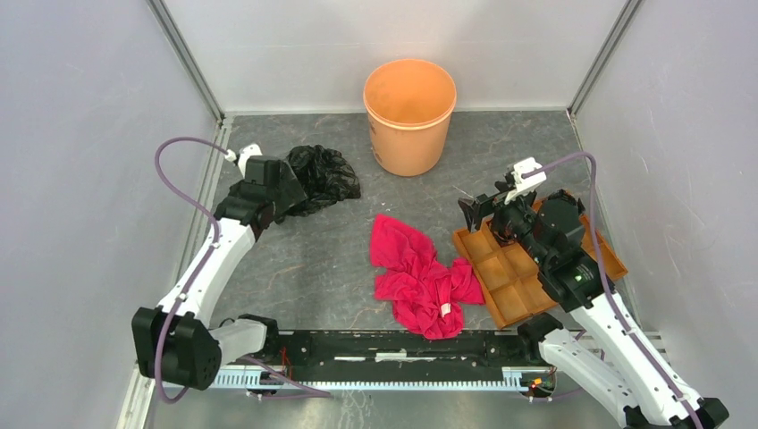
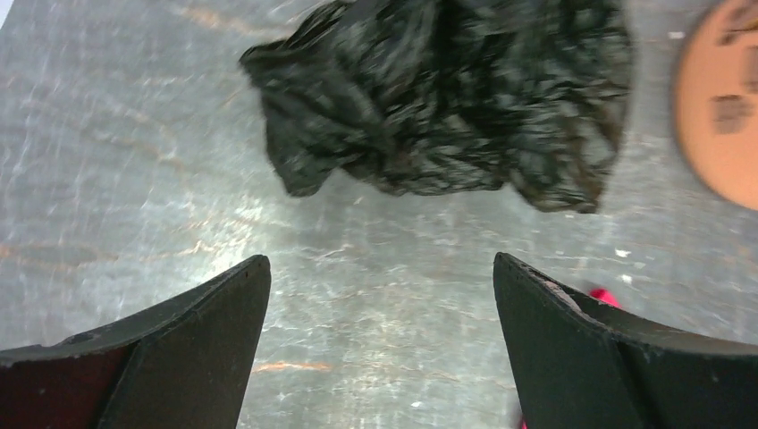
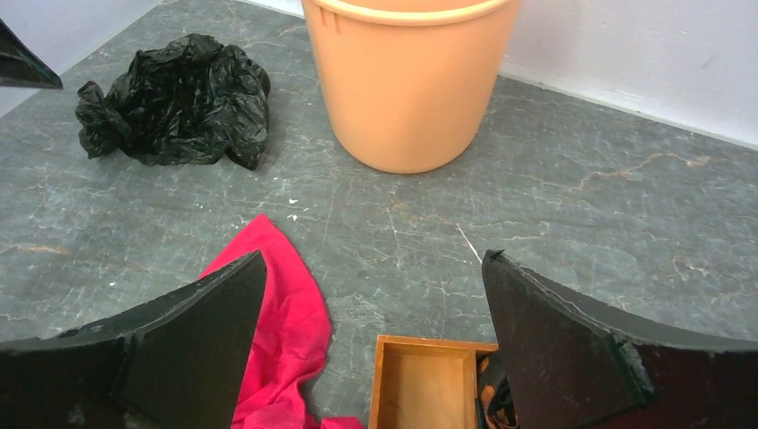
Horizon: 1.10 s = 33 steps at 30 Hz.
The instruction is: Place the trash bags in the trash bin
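The bag lies on the floor, lower than my open fingers, so my left gripper should next move down onto the end of the bag [image 1: 324,177] farthest from the bin and close.
The crumpled glossy black trash bag [image 1: 324,177] lies on the grey floor at the back left, to the left of the bin. It also shows in the left wrist view [image 2: 447,98] and the right wrist view [image 3: 179,98]. The round orange-tan trash bin [image 1: 409,116] stands upright at the back centre, with nothing visible inside; it also shows in the right wrist view [image 3: 407,80]. My left gripper [image 2: 380,259] is open and empty, just short of the bag and above the floor. My right gripper [image 3: 375,255] is open and empty, over the tray's far-left corner.
A red-pink cloth [image 1: 420,273] lies crumpled in the middle of the floor. An orange-brown compartment tray [image 1: 514,273] sits on the right under my right arm. Grey walls close in the left, back and right sides. A black rail [image 1: 402,344] runs along the front edge.
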Motion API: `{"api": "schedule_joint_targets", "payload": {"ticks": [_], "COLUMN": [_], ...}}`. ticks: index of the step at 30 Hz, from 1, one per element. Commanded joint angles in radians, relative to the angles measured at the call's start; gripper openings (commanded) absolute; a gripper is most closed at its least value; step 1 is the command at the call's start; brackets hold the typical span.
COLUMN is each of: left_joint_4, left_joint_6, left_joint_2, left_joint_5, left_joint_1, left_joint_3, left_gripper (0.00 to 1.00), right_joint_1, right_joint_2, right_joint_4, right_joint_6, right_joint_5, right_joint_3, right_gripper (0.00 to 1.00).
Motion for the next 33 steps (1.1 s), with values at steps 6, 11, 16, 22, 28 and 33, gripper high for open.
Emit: {"api": "schedule_joint_targets", "payload": {"ticks": [6,11,16,22,28,33], "left_joint_4": [0.085,0.095,0.095,0.083,0.098,0.142], "left_joint_6": [-0.089,-0.077,-0.071,-0.042,-0.007,0.042], "left_joint_2": [0.225,0.370,0.456,0.504,0.387,0.225], "left_joint_5": [-0.095,-0.010,0.041,0.060,0.044,0.178], "left_joint_1": [0.083,0.112,0.115,0.129,0.133,0.133], "left_joint_3": [0.023,0.107,0.183,0.178,0.150,0.083], "left_gripper": [1.00,0.99,0.98,0.80,0.31,0.06], "right_joint_1": [0.000,0.001,0.000,0.002,0.002,0.005], "right_joint_2": [0.028,0.037,0.057,0.107,0.160,0.215], "right_joint_4": [0.067,0.067,0.074,0.074,0.097,0.083], "right_joint_6": [0.007,0.006,-0.004,-0.012,-0.002,-0.012], "right_joint_5": [-0.098,-0.119,-0.139,-0.163,-0.196,-0.264], "right_joint_3": [-0.017,-0.032,-0.040,-0.039,-0.056,-0.046], "right_gripper": [0.98,0.98,0.98,0.98,0.98,0.98]}}
